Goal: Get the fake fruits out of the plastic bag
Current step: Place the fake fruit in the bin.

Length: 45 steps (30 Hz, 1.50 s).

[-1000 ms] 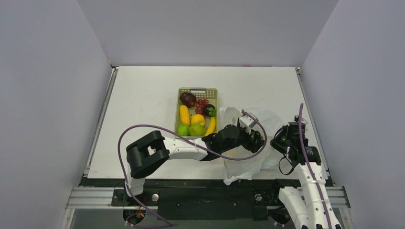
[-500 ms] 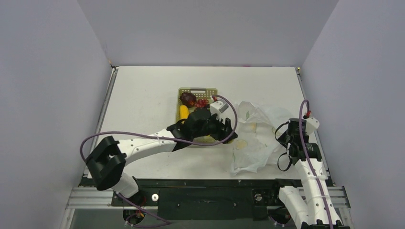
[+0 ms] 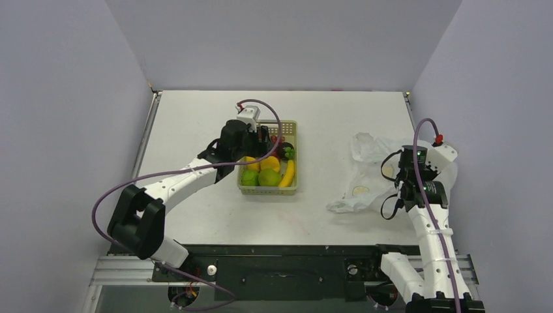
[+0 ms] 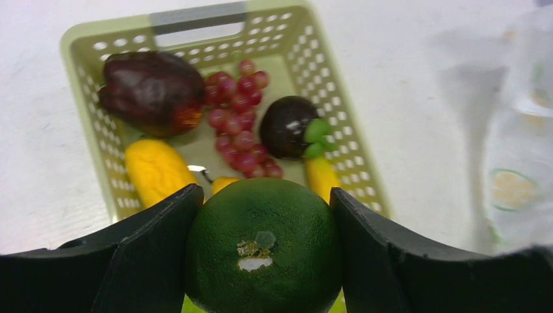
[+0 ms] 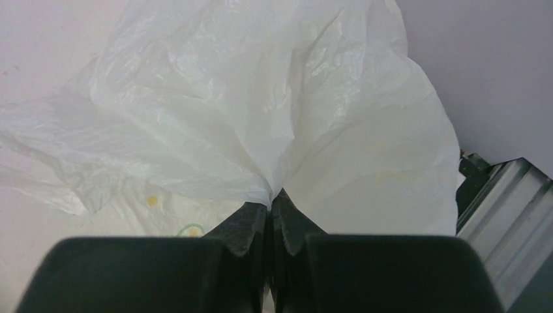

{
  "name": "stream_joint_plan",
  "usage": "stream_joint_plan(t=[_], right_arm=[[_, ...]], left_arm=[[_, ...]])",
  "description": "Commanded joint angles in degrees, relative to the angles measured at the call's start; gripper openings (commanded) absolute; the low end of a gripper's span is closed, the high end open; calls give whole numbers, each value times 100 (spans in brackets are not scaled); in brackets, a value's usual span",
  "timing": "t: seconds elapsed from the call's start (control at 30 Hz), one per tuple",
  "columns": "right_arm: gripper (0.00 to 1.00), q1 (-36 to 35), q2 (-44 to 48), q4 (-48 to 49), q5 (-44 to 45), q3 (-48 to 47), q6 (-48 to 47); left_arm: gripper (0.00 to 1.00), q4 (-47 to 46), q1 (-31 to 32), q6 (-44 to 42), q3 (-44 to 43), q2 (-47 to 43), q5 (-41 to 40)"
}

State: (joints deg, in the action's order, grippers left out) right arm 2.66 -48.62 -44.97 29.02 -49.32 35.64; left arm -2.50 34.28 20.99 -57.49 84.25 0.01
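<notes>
The green fruit is still hanging high, so my left gripper will next go down toward the yellow fruits in the basket and let go.
My left gripper is shut on a dark green round fake fruit and holds it above the yellow-green basket. In the top view the left gripper hangs over the basket's far end. In the basket lie a dark maroon fruit, red grapes, a dark round fruit with green leaves and a yellow fruit. At the right hangs the white plastic bag. My right gripper is shut on a pinch of its film.
The basket stands mid-table with green and yellow fruits at its near end. The bag reaches close to the table's right edge. A purple cable loops above the left wrist.
My left arm swung away from the bag, left and back over the basket, carrying the green fruit. My right gripper pulled the bag to the right, and the bag now hangs bunched from its fingertips.
</notes>
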Motion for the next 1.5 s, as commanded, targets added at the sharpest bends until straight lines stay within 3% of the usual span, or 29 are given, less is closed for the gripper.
stream_joint_plan(t=[0.0, 0.37, 0.5, 0.63, 0.8, 0.9, 0.93, 1.13, 1.3, 1.47], right_arm=[[0, 50, -196, 44, 850, -399, -175], [0, 51, -775, 399, 630, -359, -563], [0, 51, -718, 399, 612, -317, -622], [0, 51, -603, 420, 549, -273, -706], [0, 57, -393, 304, 680, -216, -574], [13, 121, -166, 254, 499, -96, -353], [24, 130, -78, 257, 473, -34, -329], [62, 134, 168, 122, 501, -32, -523], [78, 114, 356, -288, 331, -530, -685], [82, -37, 473, -982, 10, -1171, -968]], left_arm=[[0, -27, -121, -408, -328, 545, -972], [0, -193, -204, -667, -713, 1590, -1518], [23, -197, -228, -654, -657, 1621, -1634], [59, -153, -229, -730, -581, 1513, -1741], [81, -42, -267, -820, -499, 1262, -1808], [93, 65, -282, -832, -461, 1004, -1921], [96, 79, -288, -879, -454, 952, -1914], [97, 527, -293, -1017, -643, 295, -1458], [97, 953, -297, -746, -822, -424, -923], [97, 1406, -323, -355, -965, -1483, -218]])
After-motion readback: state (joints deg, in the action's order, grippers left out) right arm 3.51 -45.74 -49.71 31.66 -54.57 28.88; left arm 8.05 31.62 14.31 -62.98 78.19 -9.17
